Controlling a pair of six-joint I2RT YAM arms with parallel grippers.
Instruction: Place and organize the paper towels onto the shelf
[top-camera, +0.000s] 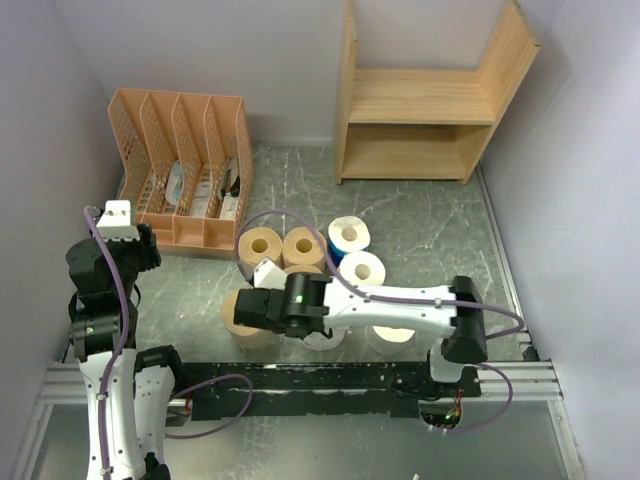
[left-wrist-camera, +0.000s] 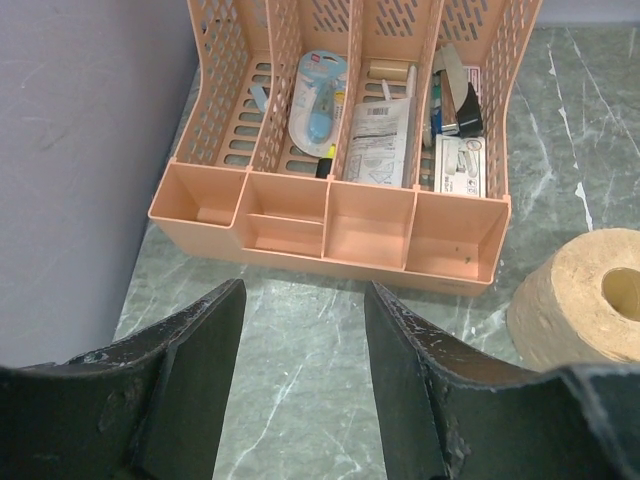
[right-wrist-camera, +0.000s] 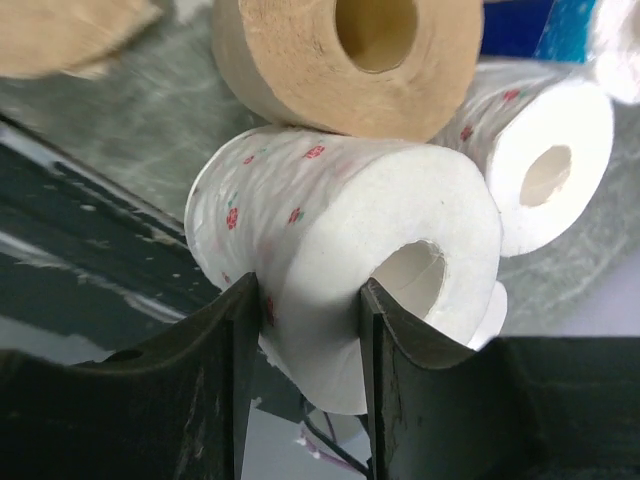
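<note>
The bare lower level (top-camera: 449, 157) lies outward and right in the top view, so my right gripper will swing outward next and release the roll with red flowers there.
My right gripper (right-wrist-camera: 305, 300) is shut on a white paper towel roll with small red flowers (right-wrist-camera: 340, 220), pinching its near side. In the top view that gripper (top-camera: 300, 305) reaches left over the cluster of rolls near the front rail. Tan rolls (top-camera: 260, 245) (top-camera: 303, 245) (top-camera: 243, 320), a white roll with blue marking (top-camera: 348, 236) and white rolls (top-camera: 362, 268) (top-camera: 393, 336) stand around it. The wooden shelf (top-camera: 420, 100) stands at the back right with both tiers bare. My left gripper (left-wrist-camera: 305, 330) is open and empty, with a tan roll (left-wrist-camera: 580, 300) to its right.
An orange-pink file organizer (top-camera: 185, 170) with stationery stands at the back left, right ahead of the left gripper (left-wrist-camera: 330, 215). A black rail (top-camera: 350, 385) runs along the front edge. Grey walls close both sides. Marbled floor lies between the rolls and the shelf.
</note>
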